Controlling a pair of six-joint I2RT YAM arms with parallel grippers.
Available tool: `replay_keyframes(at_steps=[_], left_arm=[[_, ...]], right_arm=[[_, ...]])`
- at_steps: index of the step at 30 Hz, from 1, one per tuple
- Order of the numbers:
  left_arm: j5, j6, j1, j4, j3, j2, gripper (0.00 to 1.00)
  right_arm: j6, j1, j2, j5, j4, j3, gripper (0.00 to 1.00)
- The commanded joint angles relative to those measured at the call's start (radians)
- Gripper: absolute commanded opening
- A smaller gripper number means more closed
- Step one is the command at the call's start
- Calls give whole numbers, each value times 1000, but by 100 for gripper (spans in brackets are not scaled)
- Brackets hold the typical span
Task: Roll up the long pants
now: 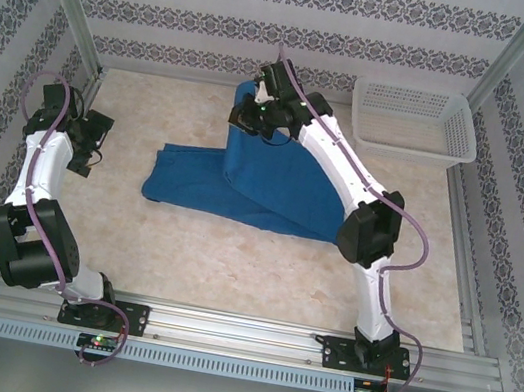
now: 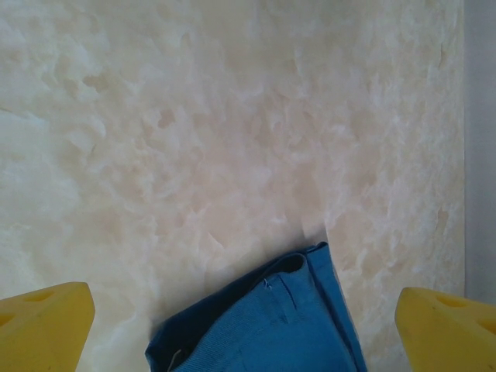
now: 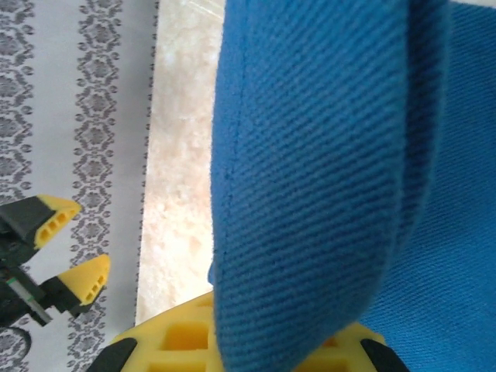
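The waistband end still lies uncovered beside the raised cloth. My right gripper should next bring the held end of the pants down, back over the flat waistband end (image 1: 183,174), and release it there.
The long pants (image 1: 243,188) are royal-blue fabric lying folded in the middle of the table. One end rises toward the back, where my right gripper (image 1: 253,115) is shut on it. In the right wrist view the cloth (image 3: 310,155) drapes over the yellow lower finger (image 3: 170,341) and hides the jaws' gap. My left gripper (image 1: 99,139) hovers open to the left of the pants, apart from them. Its wrist view shows two yellow fingertips (image 2: 43,325) spread wide, with the waistband corner (image 2: 271,325) on the table below them.
A white mesh basket (image 1: 408,146) stands at the back right corner. Patterned walls and metal posts close in the table on three sides. Bare marbled tabletop (image 1: 230,262) lies in front of the pants and to their left.
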Motion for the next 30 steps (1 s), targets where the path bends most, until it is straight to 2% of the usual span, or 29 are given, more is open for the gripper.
replay_keyframes(at_steps=[1, 12, 20, 27, 28, 30], left_arm=[[-11, 9, -7, -19, 21, 3, 100], [4, 10, -6, -10, 12, 6, 100], [2, 27, -7, -30, 23, -6, 100], [10, 27, -6, -30, 17, -6, 100], [9, 27, -6, -29, 17, -6, 100], [11, 27, -6, -31, 17, -6, 100]], right_arm=[[37, 33, 47, -48, 4, 73, 0], [92, 105, 161, -68, 68, 6, 0], [158, 147, 301, -99, 99, 132, 0], [206, 163, 354, -112, 136, 185, 2], [213, 163, 358, -115, 144, 185, 4], [226, 165, 365, -115, 162, 186, 15]])
